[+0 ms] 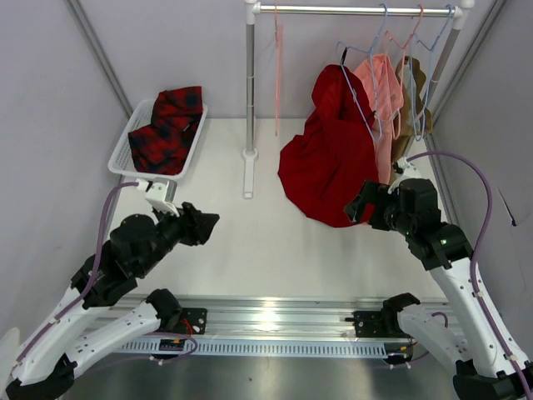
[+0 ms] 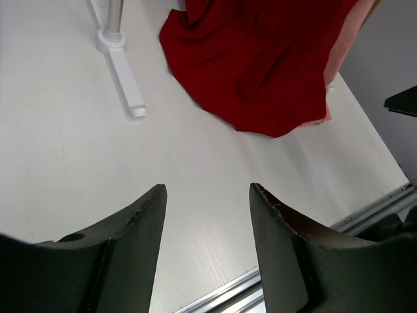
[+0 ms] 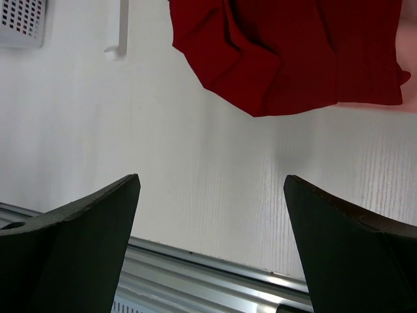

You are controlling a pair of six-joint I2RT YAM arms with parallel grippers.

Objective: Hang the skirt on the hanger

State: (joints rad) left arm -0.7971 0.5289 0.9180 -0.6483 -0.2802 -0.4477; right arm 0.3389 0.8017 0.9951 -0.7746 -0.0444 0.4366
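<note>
The cloth lies bunched at the skirt's middle (image 1: 173, 133), so my left gripper moves outward over the basket (image 1: 123, 158) next and down there to close on a fold.
The red and dark plaid skirt (image 1: 166, 129) lies bunched in a white basket (image 1: 123, 158) at the back left. A thin pink wire hanger (image 1: 277, 75) hangs edge-on from the rail, just right of the rack post. My left gripper (image 1: 208, 223) is open and empty, high over the table in front of the basket; its wrist view (image 2: 207, 189) shows only bare table between the jaws. My right gripper (image 1: 360, 208) is open and empty, just by the lower right edge of the plain red garment; its wrist view (image 3: 212, 179) shows bare table too.
A plain red garment (image 1: 333, 158) hangs from the rail on a blue hanger and drapes onto the table, also seen in both wrist views (image 2: 260, 65) (image 3: 293, 52). A salmon-pink garment (image 1: 381, 92) and a tan one (image 1: 414, 83) hang beside it. The rack post (image 1: 250, 83) and foot (image 1: 247, 179) stand mid-table.
</note>
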